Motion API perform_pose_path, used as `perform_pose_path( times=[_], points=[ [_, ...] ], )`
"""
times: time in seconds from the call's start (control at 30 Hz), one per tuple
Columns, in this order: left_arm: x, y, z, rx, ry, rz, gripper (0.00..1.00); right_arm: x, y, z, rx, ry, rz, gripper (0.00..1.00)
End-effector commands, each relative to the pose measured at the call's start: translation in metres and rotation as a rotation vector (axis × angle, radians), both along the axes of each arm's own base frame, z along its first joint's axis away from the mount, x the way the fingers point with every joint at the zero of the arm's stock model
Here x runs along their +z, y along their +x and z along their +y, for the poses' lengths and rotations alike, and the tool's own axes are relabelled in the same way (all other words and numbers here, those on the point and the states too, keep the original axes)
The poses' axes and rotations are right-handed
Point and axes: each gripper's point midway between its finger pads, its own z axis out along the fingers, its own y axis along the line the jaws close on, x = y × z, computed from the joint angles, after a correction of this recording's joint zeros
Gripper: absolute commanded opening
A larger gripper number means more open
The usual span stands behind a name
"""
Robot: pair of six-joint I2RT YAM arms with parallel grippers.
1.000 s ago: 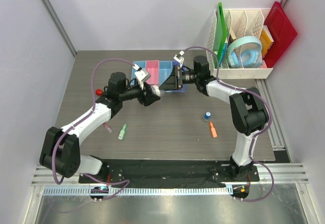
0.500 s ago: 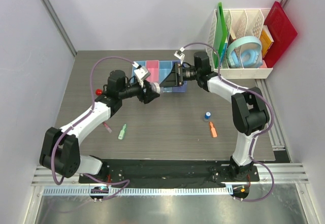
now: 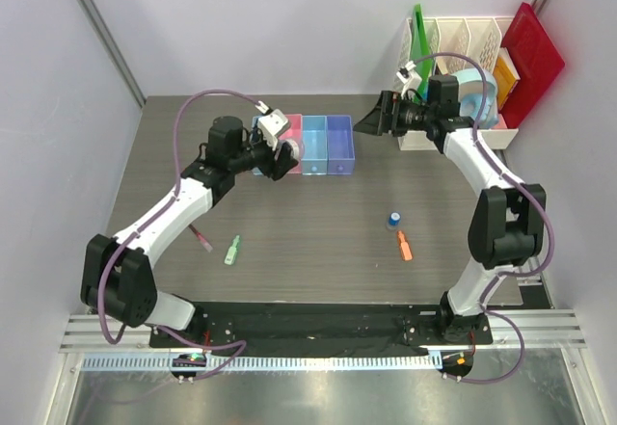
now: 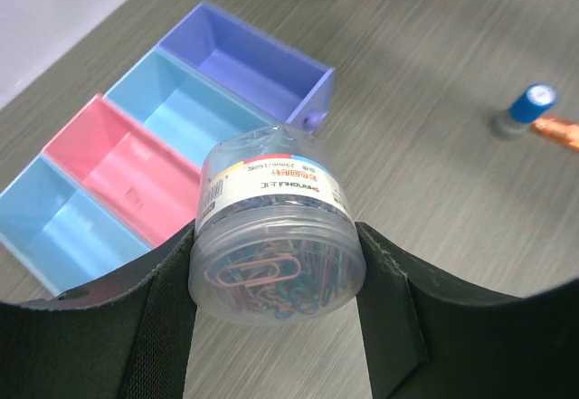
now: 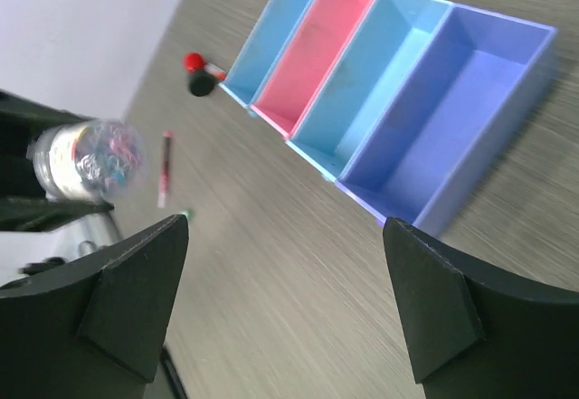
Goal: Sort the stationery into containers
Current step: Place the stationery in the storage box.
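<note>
The left gripper moves to the left in the top view and down next, then releases the tub in the light blue end bin [image 4: 52, 211], since that bin looks empty.
My left gripper [image 3: 281, 151] is shut on a clear round tub of paper clips [image 4: 276, 227], held above the table at the left end of the bin row [image 3: 326, 146]. The bins run light blue [image 4: 54, 223], pink [image 4: 127, 168], light blue [image 4: 190, 109], purple-blue [image 4: 258, 69], and look empty. My right gripper [image 3: 372, 121] is open and empty, right of the bins. A dark red pen [image 3: 201, 239], a light green marker [image 3: 232, 250], a blue-capped piece [image 3: 393, 220] and an orange marker [image 3: 405, 246] lie on the table. A small red ball piece [image 5: 193, 61] lies left of the bins.
A white slotted rack [image 3: 463, 78] with a green board, a red board and a light-blue ring stands at the back right, just behind my right wrist. White walls close in the table on the left, back and right.
My right gripper has drawn back to the right, away from the bins and toward the rack. My left gripper has moved back with the tub, toward the bins.
</note>
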Motion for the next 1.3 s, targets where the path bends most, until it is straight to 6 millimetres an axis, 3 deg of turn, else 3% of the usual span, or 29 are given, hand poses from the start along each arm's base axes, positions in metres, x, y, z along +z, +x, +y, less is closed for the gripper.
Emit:
perform_pose_path(
  times=[0.0, 0.17, 0.23, 0.27, 0.33, 0.37, 0.43, 0.6, 0.83, 1.27],
  points=[
    [0.0, 0.026, 0.015, 0.11, 0.104, -0.01, 0.0, 0.015, -0.015, -0.019, -0.044, -0.204, -0.143, 0.93],
    [-0.009, 0.045, 0.027, 0.186, 0.198, 0.018, 0.0, 0.014, -0.036, -0.047, -0.122, -0.357, -0.187, 0.94],
    [-0.024, 0.058, 0.036, 0.231, 0.273, 0.027, 0.0, 0.007, -0.046, -0.058, -0.137, -0.417, -0.205, 0.94],
    [-0.021, 0.063, 0.039, 0.247, 0.29, 0.022, 0.0, 0.017, -0.052, -0.064, -0.161, -0.44, -0.242, 0.94],
    [-0.039, 0.07, 0.049, 0.281, 0.366, 0.053, 0.0, 0.012, -0.063, -0.074, -0.176, -0.494, -0.262, 0.96],
    [-0.036, 0.076, 0.051, 0.293, 0.375, 0.049, 0.0, 0.022, -0.071, -0.079, -0.193, -0.504, -0.298, 0.96],
    [-0.046, 0.084, 0.059, 0.323, 0.422, 0.065, 0.0, 0.015, -0.081, -0.087, -0.21, -0.545, -0.302, 0.97],
    [-0.046, 0.108, 0.073, 0.378, 0.468, 0.084, 0.0, 0.015, -0.107, -0.1, -0.245, -0.594, -0.351, 0.97],
    [-0.034, 0.125, 0.091, 0.449, 0.516, 0.093, 0.0, 0.005, -0.118, -0.109, -0.274, -0.629, -0.349, 0.98],
    [-0.044, 0.133, 0.109, 0.471, 0.515, 0.169, 0.0, 0.002, -0.118, -0.114, -0.296, -0.65, -0.342, 0.99]
  ],
)
